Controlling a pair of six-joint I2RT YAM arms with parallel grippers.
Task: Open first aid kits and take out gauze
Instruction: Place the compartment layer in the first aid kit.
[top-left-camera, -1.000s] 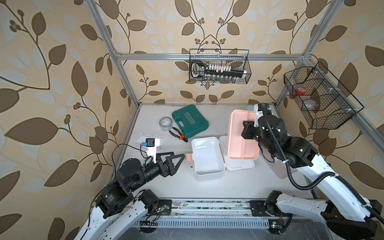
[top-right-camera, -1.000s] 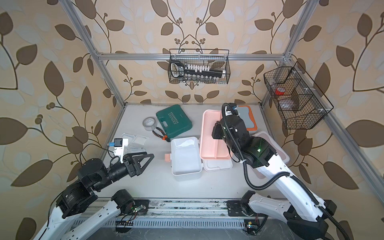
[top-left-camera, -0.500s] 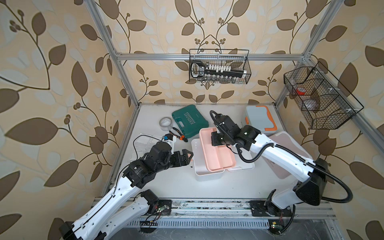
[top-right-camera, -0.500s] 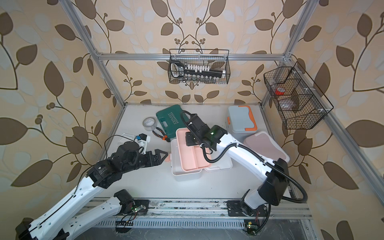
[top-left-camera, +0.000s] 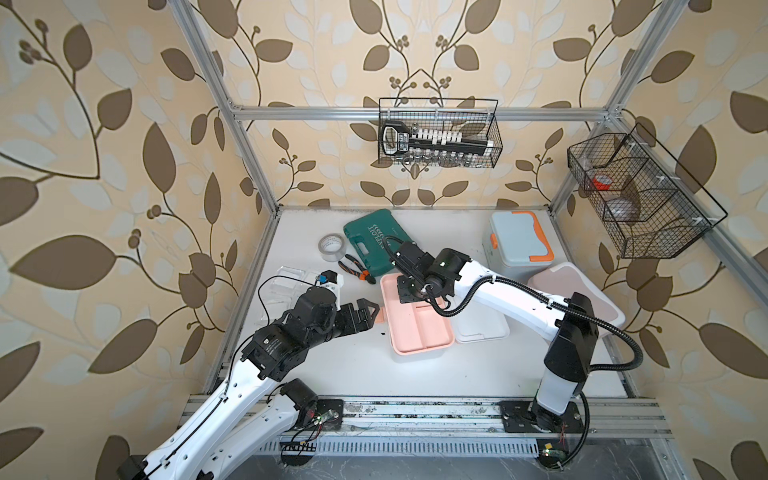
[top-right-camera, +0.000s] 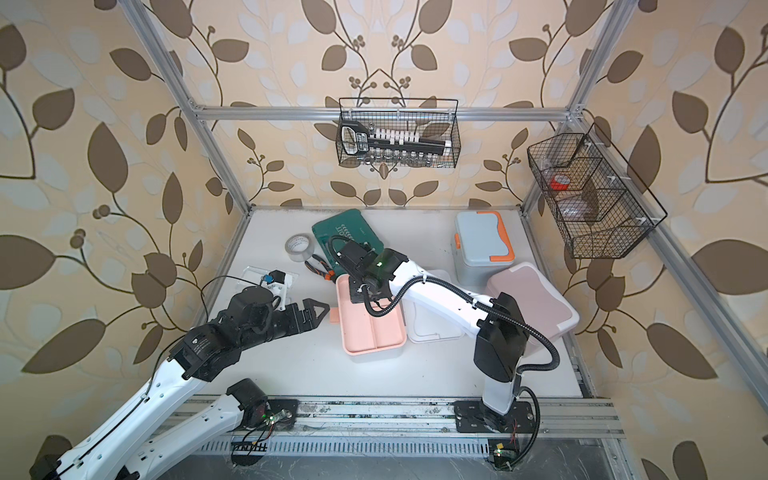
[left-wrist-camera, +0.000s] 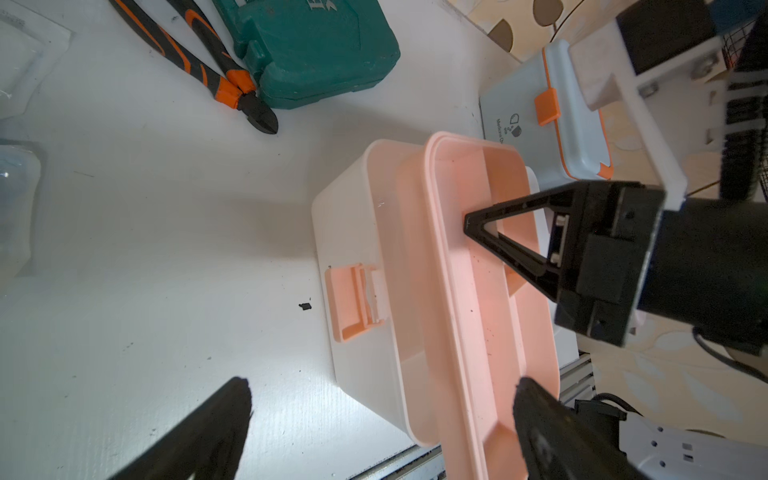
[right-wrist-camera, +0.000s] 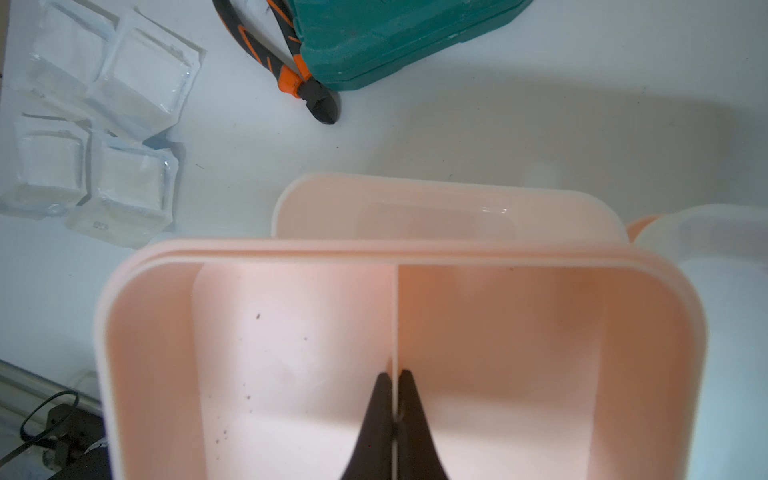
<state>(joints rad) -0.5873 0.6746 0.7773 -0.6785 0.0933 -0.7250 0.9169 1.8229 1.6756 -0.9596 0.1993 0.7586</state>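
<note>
My right gripper next lowers the tray, still raised over the kit's rim, into the white kit's open top (right-wrist-camera: 448, 212) below the gripper and releases the tray's centre divider.
The white first aid kit (left-wrist-camera: 353, 249) with a peach latch stands open, its lid (top-left-camera: 482, 330) lying beside it. My right gripper (right-wrist-camera: 394, 378) is shut on the centre divider of a peach tray (top-left-camera: 419, 328), holding it over that box. My left gripper (left-wrist-camera: 380, 386) is open, just left of the box by the latch. In both top views the light blue kit (top-left-camera: 519, 241) and the dusty pink kit (top-left-camera: 582, 291) stand closed at the right. Several gauze packets (right-wrist-camera: 145, 83) lie on the table at the left.
A dark green case (top-left-camera: 378, 241), a grey tape roll (top-left-camera: 332, 247) and orange-handled pliers (top-left-camera: 353, 270) lie behind the white box. A wire basket (top-left-camera: 438, 133) hangs on the back wall and another wire basket (top-left-camera: 640, 195) on the right wall.
My right gripper has swung the peach tray from upright at the right down and left over the white box. The left arm has lowered a little and turned at the box's latch side.
</note>
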